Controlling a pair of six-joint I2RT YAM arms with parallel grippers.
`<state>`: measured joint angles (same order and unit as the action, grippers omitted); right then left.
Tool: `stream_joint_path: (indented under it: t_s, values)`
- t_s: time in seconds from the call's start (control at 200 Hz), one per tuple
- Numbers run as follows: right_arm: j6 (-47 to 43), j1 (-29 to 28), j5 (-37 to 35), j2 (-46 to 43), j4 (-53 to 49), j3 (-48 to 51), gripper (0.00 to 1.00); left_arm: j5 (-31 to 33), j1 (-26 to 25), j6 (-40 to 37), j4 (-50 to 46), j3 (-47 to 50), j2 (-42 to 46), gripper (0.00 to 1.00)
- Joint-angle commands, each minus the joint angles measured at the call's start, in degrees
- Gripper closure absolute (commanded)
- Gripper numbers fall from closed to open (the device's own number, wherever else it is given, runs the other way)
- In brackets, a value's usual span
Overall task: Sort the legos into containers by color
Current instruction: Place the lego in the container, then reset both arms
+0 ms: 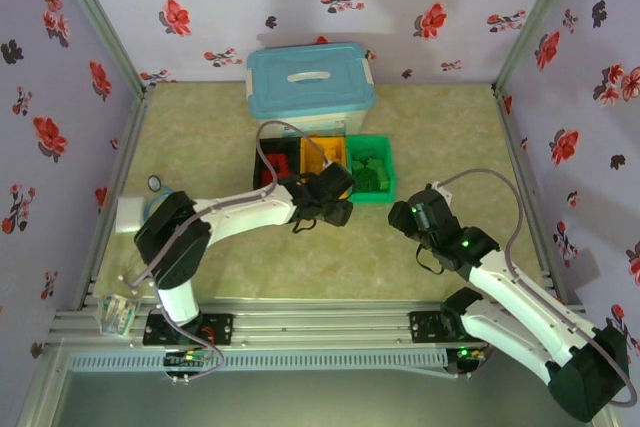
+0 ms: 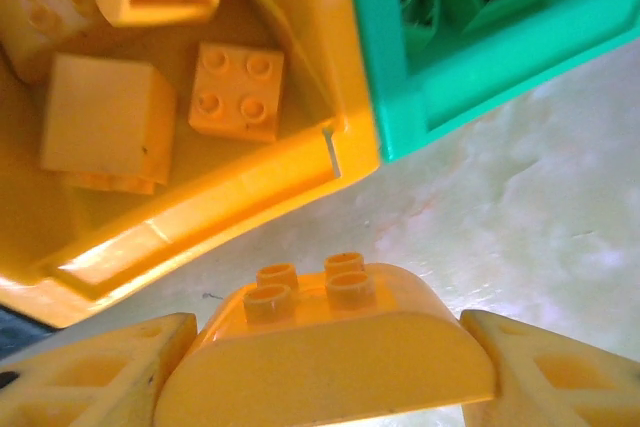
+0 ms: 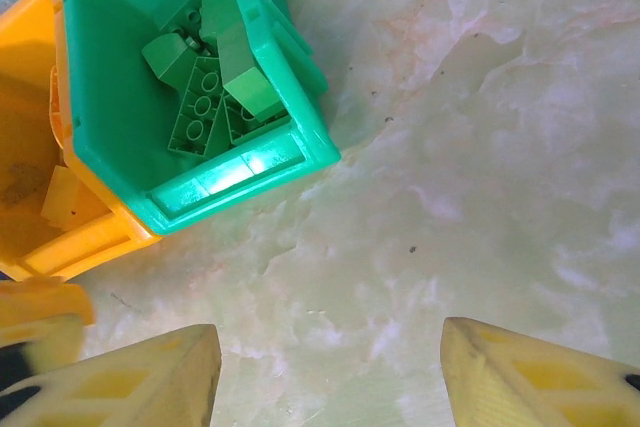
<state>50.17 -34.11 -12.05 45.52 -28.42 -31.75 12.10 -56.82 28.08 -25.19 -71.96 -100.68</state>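
My left gripper carries the curved brick outward past the near rim of the orange-yellow bin [image 1: 322, 157] next, then opens over the bin's bricks.
My left gripper [image 2: 325, 362] is shut on an orange-yellow curved brick [image 2: 330, 342] with four studs, held just short of the orange-yellow bin [image 2: 200, 217]. That bin holds several orange-yellow bricks [image 2: 235, 92]. Beside it the green bin [image 3: 250, 162] is filled with green bricks [image 3: 205, 77]. In the top view the left gripper [image 1: 335, 202] hovers at the front edge of the orange-yellow bin [image 1: 322, 157], with the black bin [image 1: 268, 165] on the left and the green bin [image 1: 372, 172] on the right. My right gripper [image 3: 325, 367] stands open over bare table.
A white box with a light-blue lid [image 1: 310, 82] stands right behind the three bins. The marbled green table [image 1: 450, 127] runs out to floral walls on three sides. A metal rail [image 1: 320, 322] crosses the near edge.
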Motion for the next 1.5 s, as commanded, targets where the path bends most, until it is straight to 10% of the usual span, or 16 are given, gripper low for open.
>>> stream_joint_path:
  t_s: [0.0,0.455,0.585,0.91,1.495]
  values:
    - [0.9,0.3,-1.6,-0.9,-1.2,0.9,0.4,1.9,2.2,-1.9,-1.7,-1.9,3.0,0.45]
    - [1.8,0.3,-1.5,-5.1,-3.4,2.3,0.4,-1.8,11.3,-7.1,-3.4,-12.2,-1.3,0.45]
    - [1.8,0.3,-1.2,-5.1,-3.8,2.1,0.39,-1.8,12.0,-8.0,-5.5,-15.9,-3.0,0.19]
    - [1.2,0.3,-1.0,-3.9,-2.5,2.0,0.34,-0.5,12.0,-7.8,1.1,-6.7,6.8,0.14]
    - [-14.8,0.3,-10.3,-1.9,-1.3,-5.0,0.01,23.8,14.2,-8.2,10.8,21.0,34.3,0.03]
